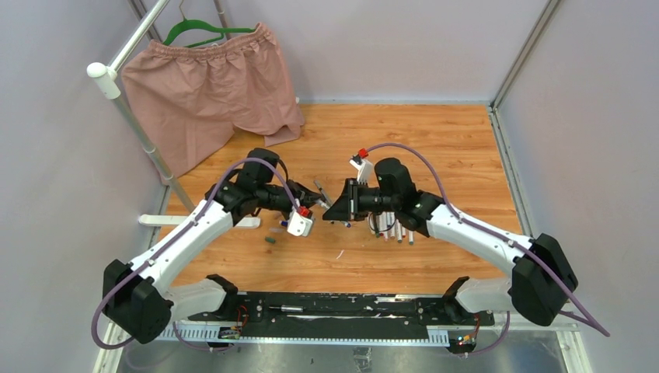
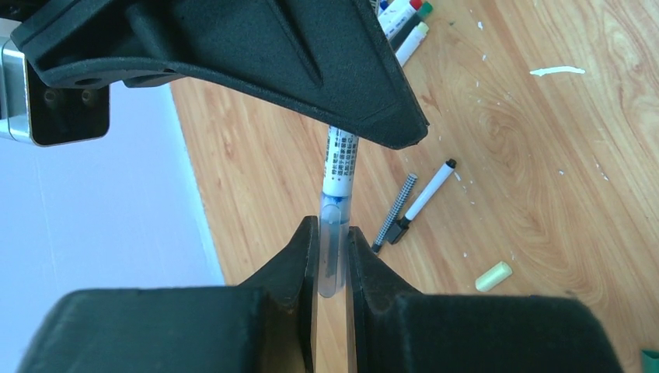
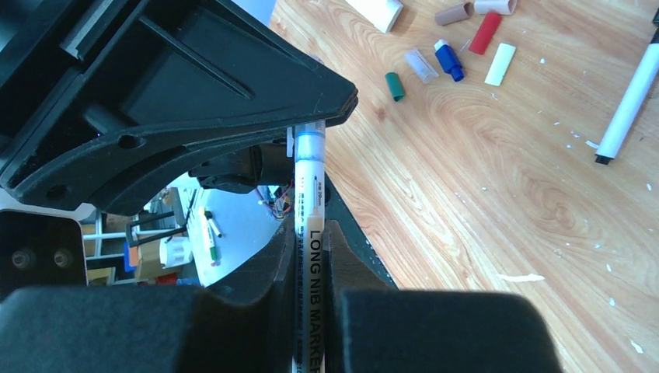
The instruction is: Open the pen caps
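Note:
I need to move my right gripper away from the left gripper next, then lower it to release the pen's body (image 2: 339,163) on the tabletop beside the bunched pens, because pens are gathered there.
One white pen (image 3: 310,194) hangs in the air between both grippers over the middle of the table. My left gripper (image 2: 332,233) is shut on its clear pen cap (image 2: 334,256), which still sits on the barrel (image 2: 339,163). My right gripper (image 3: 311,233) is shut on the printed barrel. In the top view the left gripper (image 1: 311,202) and the right gripper (image 1: 339,206) face each other, almost touching. Loose caps lie on the wood: green (image 3: 395,85), blue (image 3: 449,61), red (image 3: 485,33), cream (image 3: 500,64).
Several more pens (image 1: 392,229) lie bunched under the right arm. A black-capped pen (image 2: 423,200) and a cream cap (image 2: 493,276) lie on the wood. Pink shorts (image 1: 206,85) hang on a white rack (image 1: 136,124) at the back left, over a white bar (image 1: 155,221).

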`<state>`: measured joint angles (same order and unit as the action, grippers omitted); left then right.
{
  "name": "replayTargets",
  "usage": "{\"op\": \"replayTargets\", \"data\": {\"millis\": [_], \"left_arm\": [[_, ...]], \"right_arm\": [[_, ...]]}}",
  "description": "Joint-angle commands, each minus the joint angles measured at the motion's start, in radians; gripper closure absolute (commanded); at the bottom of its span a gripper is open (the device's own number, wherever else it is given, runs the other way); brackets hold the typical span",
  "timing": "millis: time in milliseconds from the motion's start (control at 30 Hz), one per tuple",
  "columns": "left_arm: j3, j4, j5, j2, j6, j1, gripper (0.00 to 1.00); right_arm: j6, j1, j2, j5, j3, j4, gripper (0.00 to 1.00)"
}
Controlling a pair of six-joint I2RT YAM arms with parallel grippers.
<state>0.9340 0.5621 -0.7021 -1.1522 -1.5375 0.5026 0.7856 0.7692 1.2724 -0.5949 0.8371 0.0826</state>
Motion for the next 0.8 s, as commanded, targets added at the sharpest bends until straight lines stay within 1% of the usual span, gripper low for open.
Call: {"op": "replayTargets", "data": {"millis": [0,100,233,367,467,567,600,667,767], "left_arm": [[-0.013,-0.028,0.902,-0.044,0.017,-0.208,1.0],[0.006,-0.018,0.906,-0.054,0.017,-0.23,1.0],[-0.028,-0.044,0.912,-0.039,-0.034,-0.244,1.0],[0.02,0.03,0.785,-0.018,0.047,-0.239,1.0],[0.044,0.106,0.675,0.014,0.073,-0.234,1.0],[0.065,0.224,0.563,0.035,0.072,-0.234,1.0],[0.059,0.247,0.537,0.041,0.07,-0.234,1.0],[0.043,0.268,0.502,0.053,0.075,-0.229,1.0],[0.035,0.29,0.449,0.065,0.105,-0.215,1.0]], "right_arm": [[-0.073,0.001,-0.165,-0.274,-0.074,-0.429,1.0],[-0.082,-0.009,-0.201,-0.273,-0.091,-0.458,1.0],[-0.09,-0.013,-0.228,-0.282,-0.111,-0.48,1.0],[-0.104,-0.016,-0.226,-0.27,-0.096,-0.48,1.0],[-0.138,-0.023,-0.219,-0.247,-0.067,-0.48,1.0],[-0.189,-0.033,-0.228,-0.184,-0.036,-0.48,1.0],[-0.201,-0.041,-0.228,-0.153,-0.026,-0.479,1.0],[-0.253,-0.044,-0.226,-0.036,-0.009,-0.489,1.0],[-0.266,-0.043,-0.21,0.251,-0.032,-0.492,1.0]]}}
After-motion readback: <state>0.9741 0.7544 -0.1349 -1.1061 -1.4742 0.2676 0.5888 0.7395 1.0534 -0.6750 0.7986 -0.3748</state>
